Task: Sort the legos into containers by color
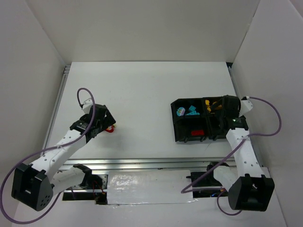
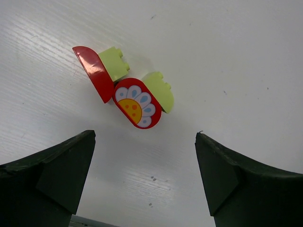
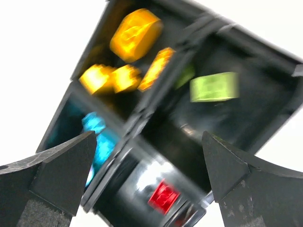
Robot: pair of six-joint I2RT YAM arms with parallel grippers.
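My left gripper will turn and go down around that pair (image 1: 111, 128) (image 2: 146, 100), because the flower-print red brick and the pale green brick joined to it are slanted to my fingers.
In the left wrist view a small cluster of legos lies on the white table: a red brick with a flower print (image 2: 137, 106), a red curved brick (image 2: 94, 73) and two pale green bricks (image 2: 115, 64) (image 2: 160, 90). My left gripper (image 2: 145, 137) hangs open just short of them; from above, the left gripper (image 1: 102, 124) sits beside the red brick (image 1: 110, 128). My right gripper (image 3: 148, 137) is open and empty over the containers (image 3: 137, 118), a black four-part tray (image 1: 174, 120). Its compartments hold yellow-orange bricks (image 3: 135, 28), a cyan brick (image 3: 97, 127), a red brick (image 3: 163, 197) and a blurred green brick (image 3: 214, 86).
White walls close the table on the left, right and back. An aluminium rail (image 1: 142, 163) runs along the near edge by the arm bases. Purple cables loop off both arms. From above, the right gripper (image 1: 227, 113) hides the tray's right side.
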